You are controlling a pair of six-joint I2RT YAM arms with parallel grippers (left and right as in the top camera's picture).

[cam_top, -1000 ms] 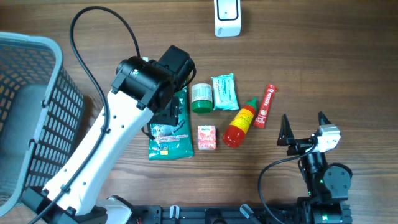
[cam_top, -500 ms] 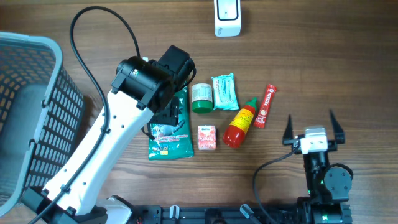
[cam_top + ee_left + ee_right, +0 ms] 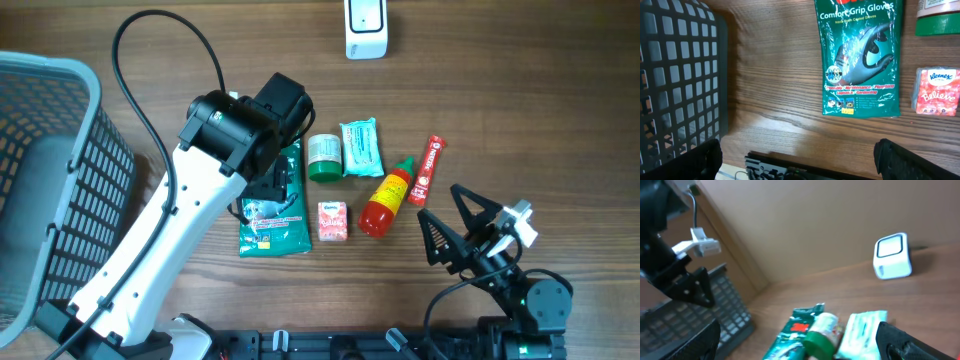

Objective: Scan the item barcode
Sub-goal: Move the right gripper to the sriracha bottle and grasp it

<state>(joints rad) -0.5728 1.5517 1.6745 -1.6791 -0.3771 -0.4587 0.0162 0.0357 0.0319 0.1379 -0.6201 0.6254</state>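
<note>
I will next move my right gripper outward and tilt it down over the sauce bottle [image 3: 386,198]. It will then lower to the yellow label around the bottle's middle.
Several items lie in a cluster on the wooden table: a green glove pack [image 3: 272,215], a green-capped jar [image 3: 323,158], a pale wipes pack [image 3: 361,148], a red sauce bottle [image 3: 386,198], a red tube [image 3: 428,170] and a pink tissue pack [image 3: 332,221]. The white scanner [image 3: 366,28] stands at the far edge. My left gripper [image 3: 268,188] hovers open above the glove pack [image 3: 862,55], holding nothing. My right gripper [image 3: 438,205] is open and empty, just right of the sauce bottle, facing the jar [image 3: 820,335] and the scanner [image 3: 893,255].
A grey mesh basket [image 3: 50,180] fills the left side, close beside the left arm. A black cable [image 3: 170,20] loops behind that arm. The tissue pack [image 3: 936,92] lies right of the glove pack.
My right gripper has swung and tilted left toward the items, its fingers now pointing at the sauce bottle. The left arm and the items have not moved.
</note>
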